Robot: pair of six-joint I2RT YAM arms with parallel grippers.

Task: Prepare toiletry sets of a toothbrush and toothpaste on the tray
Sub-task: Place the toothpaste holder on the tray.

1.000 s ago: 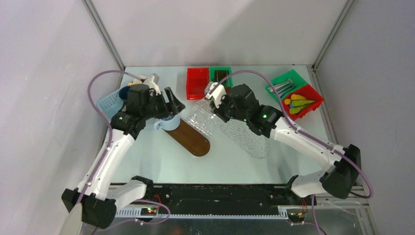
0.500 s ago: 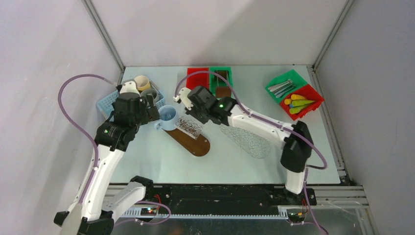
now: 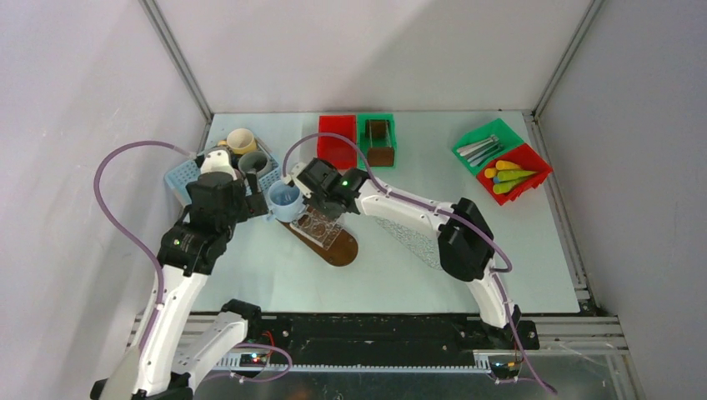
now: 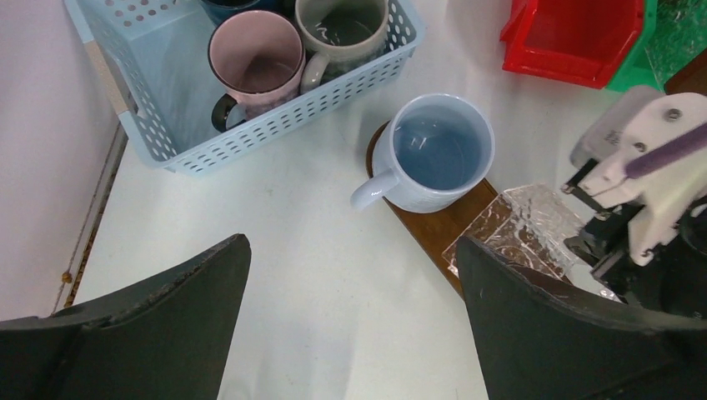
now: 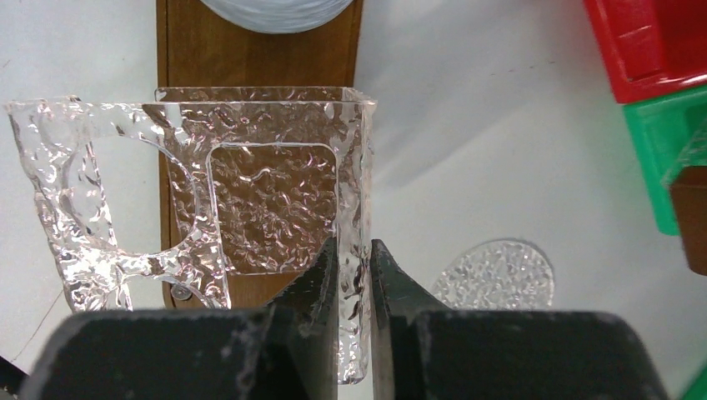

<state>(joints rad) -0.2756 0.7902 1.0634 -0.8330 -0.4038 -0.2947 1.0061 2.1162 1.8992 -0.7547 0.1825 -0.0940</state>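
Observation:
I should next lower the clear toothpaste holder (image 5: pixel 267 192) onto the brown tray with my right gripper and let it go. The holder is still hanging above the wood beside the light blue mug.
Pale toothbrushes (image 3: pixel 479 148) lie in a green bin at the far right. Coloured toothpaste tubes (image 3: pixel 507 177) fill the red bin beside it. A brown wooden tray (image 3: pixel 338 247) lies mid-table, and a light blue mug (image 3: pixel 283 200) stands on its far end. My left gripper (image 3: pixel 257 198) is open just left of the mug (image 4: pixel 438 154), apart from it, with bare table between its fingers. My right gripper (image 5: pixel 353 250) is shut on one wall of a clear textured holder (image 5: pixel 267 192) with openings in its top, held over the brown tray (image 5: pixel 188 58).
A pale blue basket (image 3: pixel 185 173) with several mugs stands at the back left. An empty red bin (image 3: pixel 336 142) and a green bin (image 3: pixel 377 133) with a brown block stand at the back centre. A clear textured tray (image 3: pixel 417 237) lies right of the brown one.
My left gripper opened wide and drew back left from the blue mug, which stays on the brown tray. My right arm carried the clear holder leftward, from over the clear tray to over the brown one.

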